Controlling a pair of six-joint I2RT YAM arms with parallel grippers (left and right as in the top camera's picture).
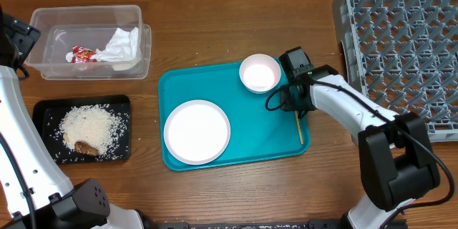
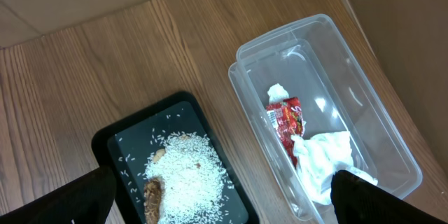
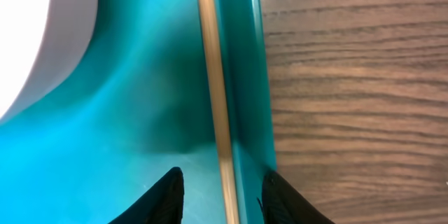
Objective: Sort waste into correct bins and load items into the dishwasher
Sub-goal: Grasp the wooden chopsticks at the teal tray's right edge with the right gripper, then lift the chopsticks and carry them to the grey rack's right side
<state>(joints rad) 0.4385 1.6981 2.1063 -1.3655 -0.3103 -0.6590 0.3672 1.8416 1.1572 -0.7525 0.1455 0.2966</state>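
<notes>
The thin wooden chopsticks lie just below my right gripper along the teal tray's rim, so I should move it down slightly and close its open fingers around them.
On the teal serving tray lie a large white plate and a small white bowl. A chopstick lies along the tray's right rim. My right gripper is low over them; in the right wrist view its open jaws straddle a wooden chopstick without touching it. The clear tub holds a napkin and a red wrapper. The black tray holds rice and a brown scrap. My left gripper hangs wide open and empty above tub and tray.
The grey dish rack stands at the far right. The right arm's elbow and base occupy the table's front right. Bare wood lies between the teal tray and the rack.
</notes>
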